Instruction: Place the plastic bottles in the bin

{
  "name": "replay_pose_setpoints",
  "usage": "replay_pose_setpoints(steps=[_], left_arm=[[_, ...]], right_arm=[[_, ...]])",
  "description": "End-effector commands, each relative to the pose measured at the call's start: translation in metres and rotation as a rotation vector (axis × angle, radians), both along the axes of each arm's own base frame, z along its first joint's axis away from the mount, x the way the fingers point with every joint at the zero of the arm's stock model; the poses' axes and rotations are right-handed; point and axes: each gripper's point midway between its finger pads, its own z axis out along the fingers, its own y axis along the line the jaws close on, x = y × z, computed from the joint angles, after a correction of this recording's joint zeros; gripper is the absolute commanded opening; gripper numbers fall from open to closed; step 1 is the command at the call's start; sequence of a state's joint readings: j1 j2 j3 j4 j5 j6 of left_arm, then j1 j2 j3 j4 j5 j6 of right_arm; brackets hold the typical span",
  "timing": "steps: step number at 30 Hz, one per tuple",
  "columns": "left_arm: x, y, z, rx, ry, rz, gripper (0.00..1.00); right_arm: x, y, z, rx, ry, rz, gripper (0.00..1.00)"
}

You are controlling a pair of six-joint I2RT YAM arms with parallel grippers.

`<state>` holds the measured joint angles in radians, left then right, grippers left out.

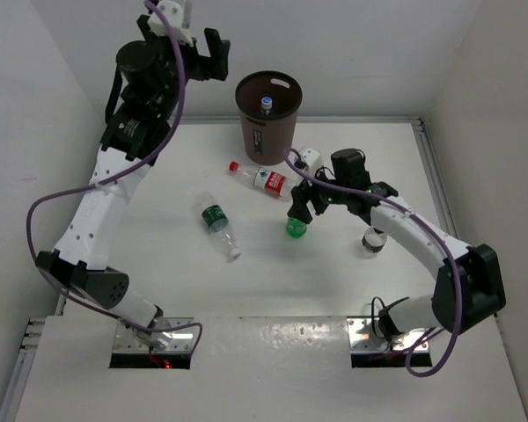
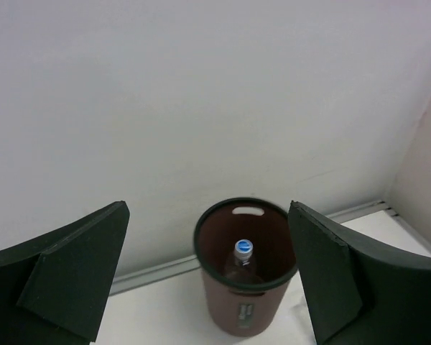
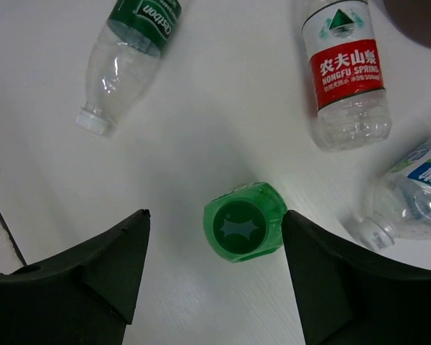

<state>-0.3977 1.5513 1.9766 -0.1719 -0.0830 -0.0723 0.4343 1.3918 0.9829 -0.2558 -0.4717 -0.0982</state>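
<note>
My left gripper is due to swing back and down next onto the dark-green-labelled bottle's capped neck, its fingers turning toward the table, because that end of the bottle lies clear of other bottles.
The dark brown bin stands at the back; a clear bottle with a blue cap stands inside it, as the left wrist view shows. My left gripper is open and empty, high up left of the bin. My right gripper is open above the upright green translucent bottle. That bottle sits between the fingers, close to the right one. The red-white bottle and the dark-green-labelled bottle lie on the table. A blue-white bottle lies beside the right finger.
A short dark-labelled bottle stands under my right forearm. White walls close in the table at the back and on both sides. The red-white bottle and the green-labelled one lie just beyond my right fingers.
</note>
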Motion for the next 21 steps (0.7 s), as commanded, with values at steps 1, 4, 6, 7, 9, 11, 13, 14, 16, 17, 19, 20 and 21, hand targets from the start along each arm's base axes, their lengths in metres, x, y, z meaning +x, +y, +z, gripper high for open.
replay_pose_setpoints(steps=[1, 4, 6, 7, 9, 11, 13, 14, 16, 17, 19, 20, 21], left_arm=[[0.011, 0.027, -0.028, 0.01, 0.065, 0.074, 1.0], [0.004, 0.05, -0.04, 0.012, 0.092, 0.111, 1.0], [0.004, 0.059, -0.058, 0.015, 0.133, 0.125, 1.0], [-0.001, 0.073, -0.056, 0.002, 0.131, 0.15, 1.0], [-0.004, 0.082, -0.064, -0.005, 0.147, 0.161, 1.0], [-0.008, 0.095, -0.079, 0.002, 0.174, 0.183, 1.0], [-0.009, 0.105, -0.1, 0.001, 0.214, 0.199, 1.0], [-0.011, 0.104, -0.104, 0.005, 0.222, 0.189, 1.0], [-0.017, 0.108, -0.119, 0.011, 0.248, 0.192, 1.0], [-0.018, 0.113, -0.124, 0.025, 0.253, 0.203, 1.0], [-0.026, 0.114, -0.137, 0.102, 0.263, 0.179, 1.0], [-0.031, 0.103, -0.139, 0.15, 0.25, 0.109, 0.99], [-0.037, 0.101, -0.148, 0.21, 0.266, 0.071, 0.99]], right_arm=[[0.004, 0.003, -0.007, -0.006, -0.032, 0.005, 0.72], [0.002, 0.003, -0.018, -0.015, -0.019, 0.004, 0.65], [0.002, 0.003, -0.023, -0.017, -0.012, 0.001, 0.64], [0.003, 0.002, -0.026, -0.021, -0.008, -0.003, 0.64], [0.007, 0.003, -0.026, -0.02, -0.024, -0.014, 0.59], [0.011, 0.004, -0.025, -0.02, -0.033, -0.017, 0.54], [0.018, 0.005, -0.023, -0.019, -0.049, -0.03, 0.51], [0.022, 0.006, -0.02, -0.015, -0.061, -0.037, 0.47], [0.027, 0.006, -0.019, -0.018, -0.068, -0.046, 0.41], [0.028, 0.006, -0.018, -0.018, -0.071, -0.043, 0.35], [0.031, 0.008, -0.012, -0.019, -0.08, -0.039, 0.27], [0.031, 0.008, -0.009, -0.019, -0.083, -0.038, 0.22], [0.037, 0.009, 0.009, -0.008, -0.106, -0.038, 0.18]])
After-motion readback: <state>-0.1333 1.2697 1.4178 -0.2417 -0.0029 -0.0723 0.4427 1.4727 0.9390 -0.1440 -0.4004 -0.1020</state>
